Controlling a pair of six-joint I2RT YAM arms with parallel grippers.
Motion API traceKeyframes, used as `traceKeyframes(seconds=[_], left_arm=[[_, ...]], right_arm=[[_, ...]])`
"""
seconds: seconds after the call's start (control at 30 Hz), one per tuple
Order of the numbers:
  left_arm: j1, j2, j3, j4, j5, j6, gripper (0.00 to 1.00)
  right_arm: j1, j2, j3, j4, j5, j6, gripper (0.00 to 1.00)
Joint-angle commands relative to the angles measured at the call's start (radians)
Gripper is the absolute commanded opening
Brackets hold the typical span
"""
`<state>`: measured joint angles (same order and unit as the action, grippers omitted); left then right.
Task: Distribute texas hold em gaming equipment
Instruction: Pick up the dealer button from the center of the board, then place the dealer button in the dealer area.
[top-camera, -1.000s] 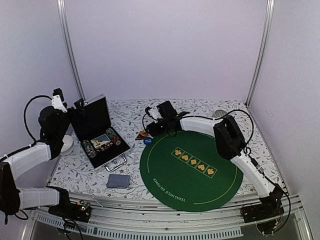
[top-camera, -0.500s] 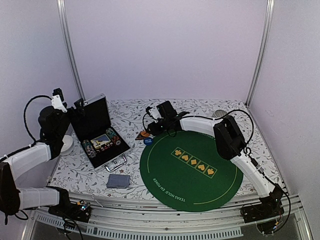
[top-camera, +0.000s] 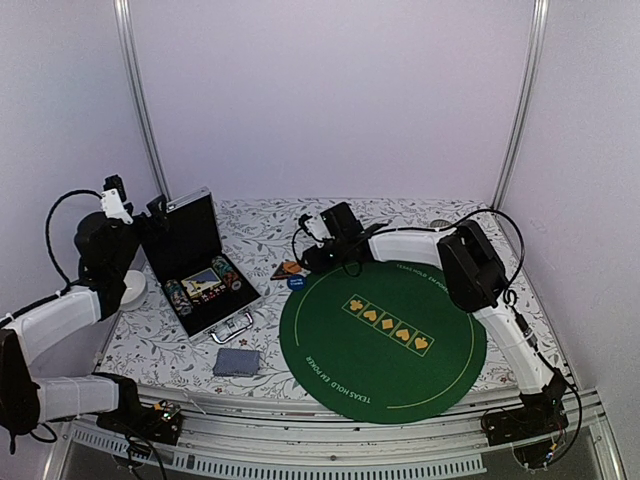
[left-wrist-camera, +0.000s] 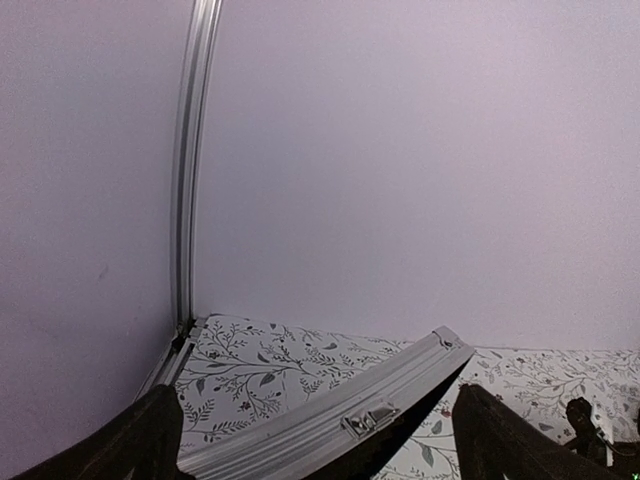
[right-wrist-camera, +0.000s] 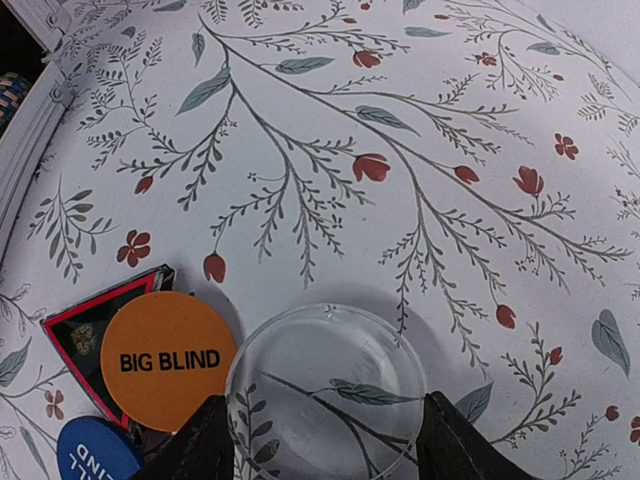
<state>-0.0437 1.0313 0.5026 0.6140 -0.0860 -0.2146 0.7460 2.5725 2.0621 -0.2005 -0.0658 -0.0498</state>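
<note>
My right gripper rises next, moves back toward my base and lowers there to release the clear disc, since the green mat on the near side of the card symbols is bare.
My right gripper (right-wrist-camera: 325, 440) is shut on a clear round disc (right-wrist-camera: 328, 390), with one finger (right-wrist-camera: 195, 445) against each side. The disc casts a shadow on the flowered cloth. Just left of it, an orange BIG BLIND disc (right-wrist-camera: 168, 360) lies on a black red-edged triangle (right-wrist-camera: 80, 325), and a blue disc (right-wrist-camera: 95, 455) sits below them. From above, the right gripper (top-camera: 312, 258) is beside the orange disc (top-camera: 290, 267) and the blue disc (top-camera: 295, 283). Grey-blue cards (top-camera: 237, 362) lie near the front. Striped chips (top-camera: 226, 270) sit in the case. My left gripper (top-camera: 158, 210) is open at the case lid.
The open aluminium case (top-camera: 195, 235) stands at the left, and its lid edge (left-wrist-camera: 330, 420) crosses the left wrist view. A round green mat (top-camera: 385, 335) covers the middle and right of the table. A small grey cup (top-camera: 437, 228) is at the back right.
The right gripper's fingers have come in onto the clear disc, and the right arm has shifted a little to the right. The left arm has not moved.
</note>
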Motion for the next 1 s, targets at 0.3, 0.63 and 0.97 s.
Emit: traceKeyframes(seconds=[0.3, 0.63, 0.97], left_arm=[[-0.104, -0.088, 0.062, -0.089, -0.055, 0.042, 0.96], [-0.215, -0.106, 0.142, -0.209, -0.006, 0.056, 0.96], [-0.348, -0.055, 0.185, -0.267, 0.061, 0.062, 0.96]], right_arm=[[0.003, -0.273, -0.116, 0.099, -0.006, -0.005, 0.45], [-0.016, -0.684, -0.672, 0.058, 0.119, 0.039, 0.45], [-0.112, -0.933, -1.115, -0.004, 0.139, 0.256, 0.44]])
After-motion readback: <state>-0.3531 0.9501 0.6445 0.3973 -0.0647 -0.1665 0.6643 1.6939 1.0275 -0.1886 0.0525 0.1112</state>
